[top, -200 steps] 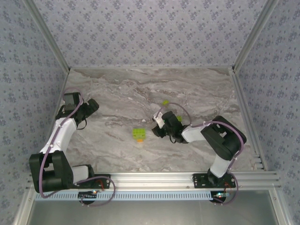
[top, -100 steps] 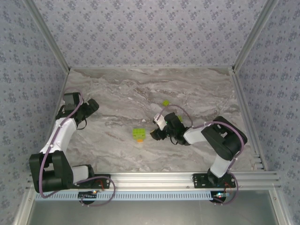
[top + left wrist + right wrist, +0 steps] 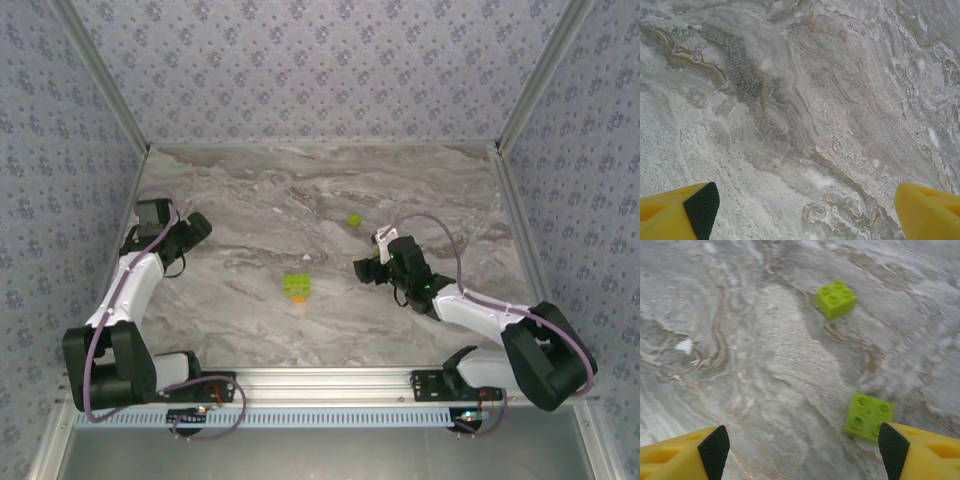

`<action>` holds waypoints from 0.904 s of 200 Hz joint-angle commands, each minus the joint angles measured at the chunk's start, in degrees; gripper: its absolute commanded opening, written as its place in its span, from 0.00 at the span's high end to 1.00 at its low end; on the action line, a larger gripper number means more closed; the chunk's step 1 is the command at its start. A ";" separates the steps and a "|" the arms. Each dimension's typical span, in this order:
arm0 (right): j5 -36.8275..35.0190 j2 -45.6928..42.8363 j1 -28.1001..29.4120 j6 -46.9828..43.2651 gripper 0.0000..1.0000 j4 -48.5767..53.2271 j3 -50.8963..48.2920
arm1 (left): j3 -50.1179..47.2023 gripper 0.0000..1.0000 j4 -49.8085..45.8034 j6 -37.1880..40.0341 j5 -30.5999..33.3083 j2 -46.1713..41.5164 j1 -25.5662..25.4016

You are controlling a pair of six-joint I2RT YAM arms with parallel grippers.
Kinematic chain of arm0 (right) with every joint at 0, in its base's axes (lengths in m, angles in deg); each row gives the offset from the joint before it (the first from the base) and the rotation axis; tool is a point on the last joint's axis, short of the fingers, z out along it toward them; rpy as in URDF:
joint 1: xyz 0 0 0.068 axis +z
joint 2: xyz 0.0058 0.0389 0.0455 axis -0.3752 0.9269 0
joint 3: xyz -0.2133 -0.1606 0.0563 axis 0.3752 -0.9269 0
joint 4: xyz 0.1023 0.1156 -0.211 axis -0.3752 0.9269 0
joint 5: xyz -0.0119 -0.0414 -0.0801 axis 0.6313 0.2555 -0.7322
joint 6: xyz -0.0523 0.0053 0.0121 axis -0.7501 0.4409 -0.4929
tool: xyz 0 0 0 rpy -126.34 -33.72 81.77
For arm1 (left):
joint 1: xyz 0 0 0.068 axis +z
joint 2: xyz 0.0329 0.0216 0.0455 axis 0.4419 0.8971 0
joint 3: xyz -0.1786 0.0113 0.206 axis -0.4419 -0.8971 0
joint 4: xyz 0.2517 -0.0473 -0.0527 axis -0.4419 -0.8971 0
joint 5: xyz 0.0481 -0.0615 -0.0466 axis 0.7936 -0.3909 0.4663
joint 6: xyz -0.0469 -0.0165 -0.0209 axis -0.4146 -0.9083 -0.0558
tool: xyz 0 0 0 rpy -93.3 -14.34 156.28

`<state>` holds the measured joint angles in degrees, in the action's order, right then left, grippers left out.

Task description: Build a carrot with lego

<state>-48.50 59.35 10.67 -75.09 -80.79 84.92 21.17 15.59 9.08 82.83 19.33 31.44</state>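
The right gripper will next shift sideways over the nearer lime brick, lower its open fingers around the brick's sides and close, since the brick lies off-centre by one finger.
The carrot (image 3: 295, 288), a small lime-green build with an orange brick at its near end, lies on the marble table (image 3: 250, 190) in the middle. Right of it, my right gripper (image 3: 368, 264) (image 3: 802, 442) stands open over bare marble. One loose lime lego brick (image 3: 868, 416) lies flat just inside the right fingertip (image 3: 892, 447), not gripped. A second lime brick (image 3: 836, 299) (image 3: 353, 220) sits farther ahead, studs up. My left gripper (image 3: 198, 227) (image 3: 805, 205) is open at the table's left side, with only marble between its yellow fingers.
Patterned walls and aluminium rails (image 3: 330, 378) close in the table on every side. Bare marble stretches across the back and between the carrot and the left arm.
My right gripper has opened and moved right, away from the carrot, and risen higher. The left arm has stayed still.
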 commanded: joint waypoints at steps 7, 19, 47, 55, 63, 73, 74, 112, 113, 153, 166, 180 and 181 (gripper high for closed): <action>-4.89 3.38 -2.27 5.30 0.17 9.24 3.90 | 0.44 0.08 0.32 -0.54 -0.93 -0.64 0.04; -6.65 5.83 -2.36 6.41 0.17 10.40 5.47 | 0.47 0.08 0.21 -0.54 -0.86 -0.65 0.06; -9.47 10.14 -2.52 9.52 0.18 9.13 7.36 | 0.48 0.08 0.06 -0.45 -0.83 -0.84 0.06; -9.04 10.97 -2.86 10.08 0.18 6.60 6.39 | 0.46 0.08 0.06 -0.46 -0.84 -0.83 0.06; -8.94 12.08 -3.02 10.20 0.18 4.21 5.53 | 0.56 0.08 0.06 -0.45 -0.86 -0.82 0.01; -9.19 13.38 -2.97 9.95 0.18 0.93 4.18 | 0.65 0.08 0.05 -0.44 -0.89 -0.76 0.06; -9.19 13.53 -2.99 9.95 0.18 0.55 4.03 | 0.65 0.08 0.05 -0.44 -0.91 -0.75 0.06; -11.01 17.74 -1.62 8.27 0.19 -7.18 1.86 | 0.80 0.08 0.49 -0.52 -1.22 0.09 0.06; -11.07 17.87 -1.56 8.28 0.19 -7.28 1.86 | 0.81 0.08 0.45 -0.53 -1.25 0.12 0.06; -12.53 22.43 -0.59 6.10 0.22 -10.01 3.47 | 0.70 0.08 0.44 -0.43 -0.98 0.20 0.06; -12.43 23.35 -0.79 5.83 0.23 -10.21 4.17 | 0.74 0.08 0.43 -0.36 -0.93 0.21 0.06; -12.09 24.06 -1.03 6.05 0.28 -10.31 4.58 | 0.74 0.08 0.41 -0.36 -0.97 0.23 0.05; -12.05 24.15 -1.05 6.07 0.28 -10.34 4.58 | 0.74 0.08 0.41 -0.36 -1.00 0.27 0.01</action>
<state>-60.76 80.36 9.75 -68.16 -90.27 88.07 21.17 15.59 9.11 82.55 19.33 31.44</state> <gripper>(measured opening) 0.747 0.921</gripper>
